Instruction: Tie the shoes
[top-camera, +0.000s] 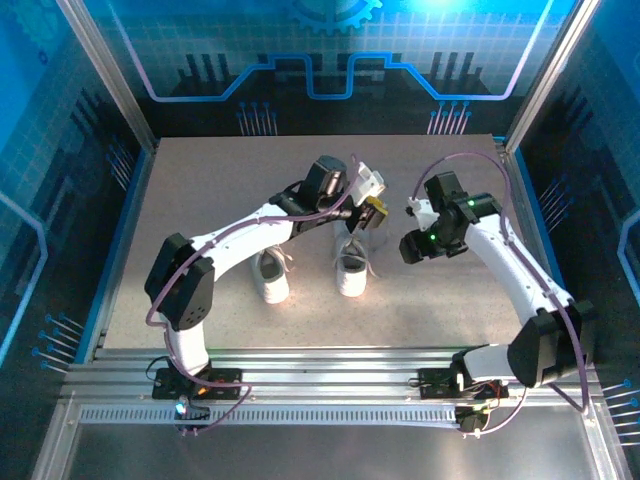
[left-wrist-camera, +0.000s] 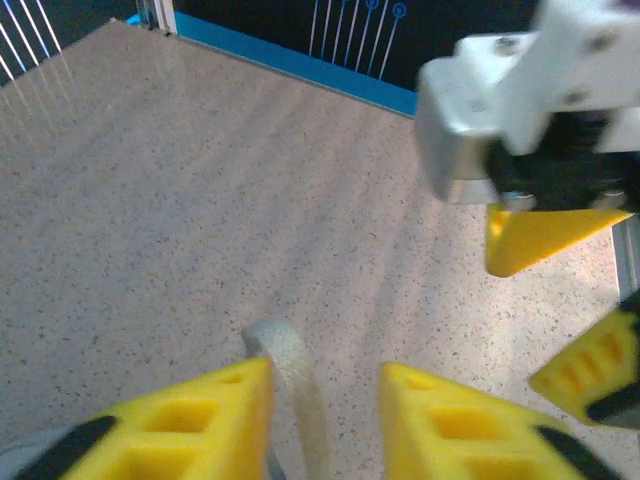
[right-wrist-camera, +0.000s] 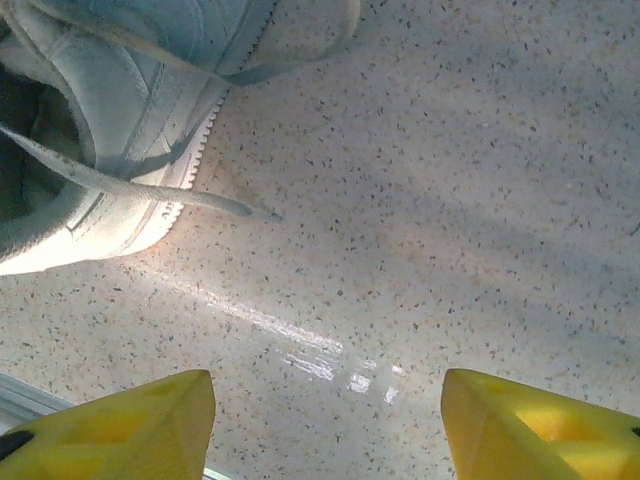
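Note:
The end of the lace pokes past the shoe's sole, so the robot's right gripper will next move down toward the nearer shoe onto the lace end by that shoe's heel (top-camera: 374, 274) (right-wrist-camera: 258, 211), which lies below the gripper's fingers.
Two white shoes, the left one (top-camera: 270, 278) and the right one (top-camera: 352, 272), stand side by side at mid-table with loose laces. My left gripper (top-camera: 372, 205) hangs beyond the right shoe. In the left wrist view its yellow fingers (left-wrist-camera: 325, 375) stand apart, and a white lace (left-wrist-camera: 292, 372) rises between them against the left finger. My right gripper (top-camera: 412, 212) is just to the right, open wide over bare table (right-wrist-camera: 328, 385). The right shoe (right-wrist-camera: 110, 140) and a lace end (right-wrist-camera: 215, 203) lie at the upper left of the right wrist view.
The speckled table (top-camera: 200, 200) is ringed by blue panelled walls, with a metal rail (top-camera: 330, 360) along the near edge. The right gripper's white body (left-wrist-camera: 520, 90) and yellow fingers (left-wrist-camera: 540, 235) crowd close beside the left gripper.

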